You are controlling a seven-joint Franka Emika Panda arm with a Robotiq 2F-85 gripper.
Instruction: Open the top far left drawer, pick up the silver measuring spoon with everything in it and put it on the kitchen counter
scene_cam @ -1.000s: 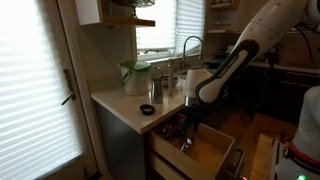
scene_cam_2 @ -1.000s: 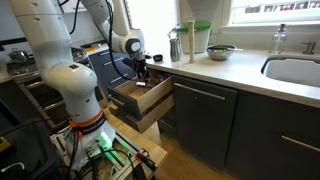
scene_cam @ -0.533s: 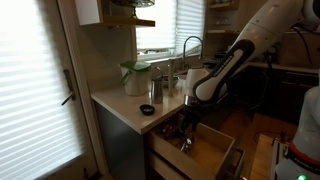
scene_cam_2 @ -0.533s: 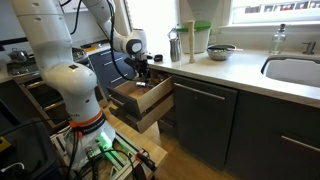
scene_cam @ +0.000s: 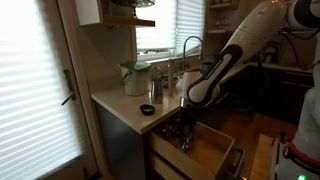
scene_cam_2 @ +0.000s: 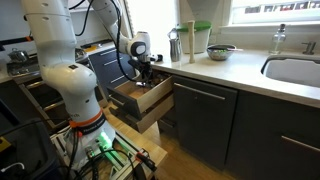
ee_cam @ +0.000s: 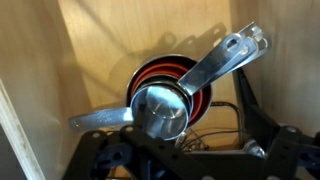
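Note:
The silver measuring cup sits nested on the red cups just below. Next, the measuring cup's rim where its handle begins comes between my spread fingers as my gripper lowers over it.
The top far left drawer (scene_cam: 212, 152) is pulled open, and its pale wood box shows in both exterior views (scene_cam_2: 141, 97). Inside it lies the silver measuring cup (ee_cam: 160, 108), nested on red cups with its long handle pointing up and to the right. Another flat silver handle sticks out to the left. My gripper (ee_cam: 200, 160) hangs just above the measuring cup inside the drawer, with its fingers spread and empty; it also shows in both exterior views (scene_cam: 184, 132) (scene_cam_2: 144, 79). The pale kitchen counter (scene_cam: 118, 107) (scene_cam_2: 235, 70) runs beside the drawer.
On the counter stand a green-lidded container (scene_cam: 133, 76) (scene_cam_2: 201, 38), a steel cup (scene_cam: 154, 90), a small dark bowl (scene_cam: 147, 109), a faucet (scene_cam: 190, 45) and a sink (scene_cam_2: 296, 72). The robot's base (scene_cam_2: 82, 110) stands in front of the drawers. Black wires lie in the drawer (ee_cam: 225, 125).
The wrist has shifted slightly above the drawer. The gripper stays over the measuring cup. The measuring cup has not moved.

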